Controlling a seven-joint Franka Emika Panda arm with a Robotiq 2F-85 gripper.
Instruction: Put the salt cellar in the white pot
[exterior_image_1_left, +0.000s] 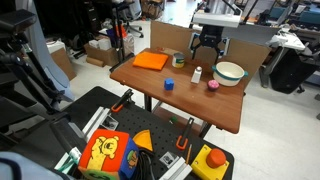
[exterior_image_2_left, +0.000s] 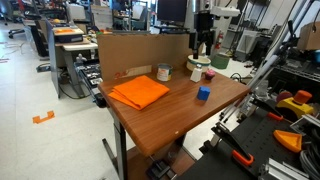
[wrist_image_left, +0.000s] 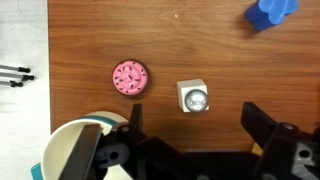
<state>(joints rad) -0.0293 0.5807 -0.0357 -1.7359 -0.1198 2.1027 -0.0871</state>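
Note:
The robot should next lower its open gripper down over the salt cellar's shiny top (exterior_image_1_left: 197, 70) (wrist_image_left: 197, 100), with one finger going past each side of the cellar, because the cellar is standing upright below the wide gap between the fingers.
The salt cellar (wrist_image_left: 193, 97) is seen from above in the wrist view, a small white shaker with a shiny top, standing on the wooden table. It also shows in both exterior views (exterior_image_1_left: 197, 73) (exterior_image_2_left: 196, 75). The white pot (wrist_image_left: 72, 150) lies at the lower left of the wrist view, and shows in both exterior views (exterior_image_1_left: 230, 73) (exterior_image_2_left: 198, 64). My gripper (wrist_image_left: 195, 125) is open and empty, its two fingers spread wide either side of the cellar's line. It hangs above the table (exterior_image_1_left: 207, 42) (exterior_image_2_left: 203, 45), not touching the cellar.
A pink round object (wrist_image_left: 131, 77) lies between the cellar and the pot. A blue cube (wrist_image_left: 270, 13) sits further off. An orange cloth (exterior_image_1_left: 152, 60) and a small tin can (exterior_image_1_left: 178, 60) are on the table. A cardboard wall (exterior_image_2_left: 140, 55) backs it.

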